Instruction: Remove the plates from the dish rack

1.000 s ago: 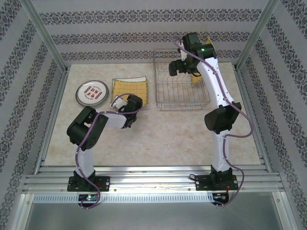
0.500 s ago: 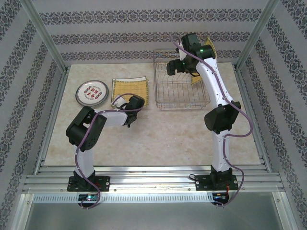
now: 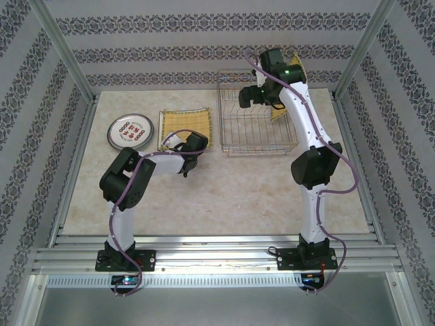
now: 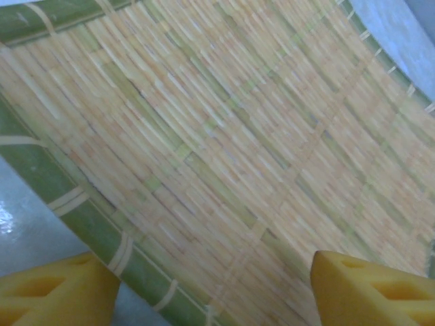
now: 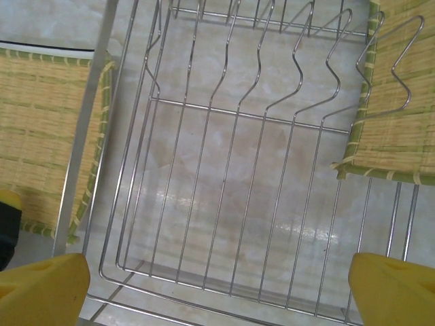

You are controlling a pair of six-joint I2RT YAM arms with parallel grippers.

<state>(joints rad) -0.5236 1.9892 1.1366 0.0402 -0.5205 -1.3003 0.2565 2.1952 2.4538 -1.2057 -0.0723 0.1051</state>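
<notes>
Next, my empty right gripper should move outward and across the wire dividers to the rim of the yellow grid plate (image 3: 297,66) and close, as that stands in the rack's slots.
A yellow grid-patterned square plate (image 3: 188,124) lies flat on the table, left of the dish rack (image 3: 255,117). My left gripper (image 3: 171,140) hovers open at its near edge; in the left wrist view the plate (image 4: 224,136) spreads under the open gripper (image 4: 212,299), with yellow fingertips (image 4: 51,292) on either side. A round floral plate (image 3: 132,131) lies further left. My right gripper (image 3: 247,96) hangs open over the rack (image 5: 231,204), nothing between its fingers (image 5: 41,288). Another yellow grid plate (image 5: 401,102) stands in the rack's right slots (image 3: 278,113).
The silver wire rack's dividers (image 5: 272,61) rise along its far side. The flat yellow plate (image 5: 41,136) shows beyond the rack's left rim. The patterned back wall (image 3: 204,54) stands close behind the rack. Bare marble table (image 3: 238,190) stretches in front.
My left gripper has moved forward and right along the flat yellow plate's near edge. My right gripper has stayed over the rack, shifting only slightly.
</notes>
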